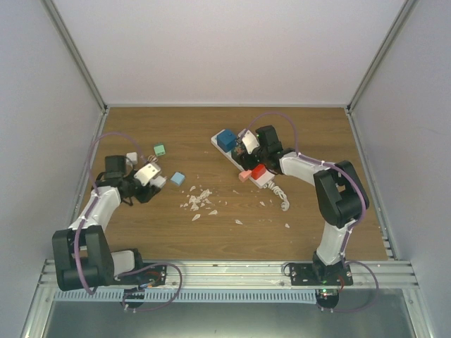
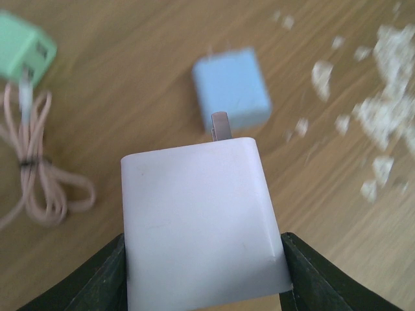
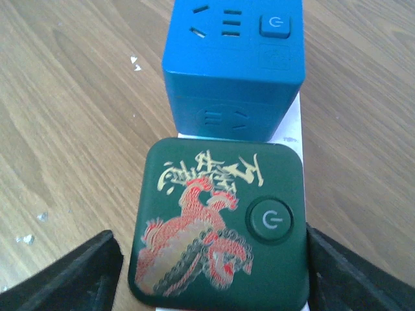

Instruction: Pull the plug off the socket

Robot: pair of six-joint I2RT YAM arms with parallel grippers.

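The white plug is already off the socket, so my left gripper will next go back, left in the top view and down, and release it on the tabletop.
The socket (image 1: 232, 158) is a long white strip lying diagonally at the middle right, and a bare bit of it (image 3: 292, 126) shows in the right wrist view. A blue cube plug (image 3: 233, 65) and a dark green plug with a red dragon print (image 3: 220, 227) sit on it. My right gripper (image 3: 214, 272) straddles the green plug, open, with a thin gap at its left finger (image 3: 84, 272). A red plug (image 1: 258, 172) sits farther along the strip. My left gripper (image 2: 204, 272) is shut on a white plug (image 2: 201, 220), held above the table at the left.
A light blue plug (image 2: 231, 91), a green adapter (image 2: 24, 48) with a pink cable (image 2: 39, 188) and a white plug (image 1: 131, 157) lie near the left arm. White crumbs (image 1: 199, 199) are scattered mid-table. The strip's coiled cord (image 1: 280, 195) trails toward the front.
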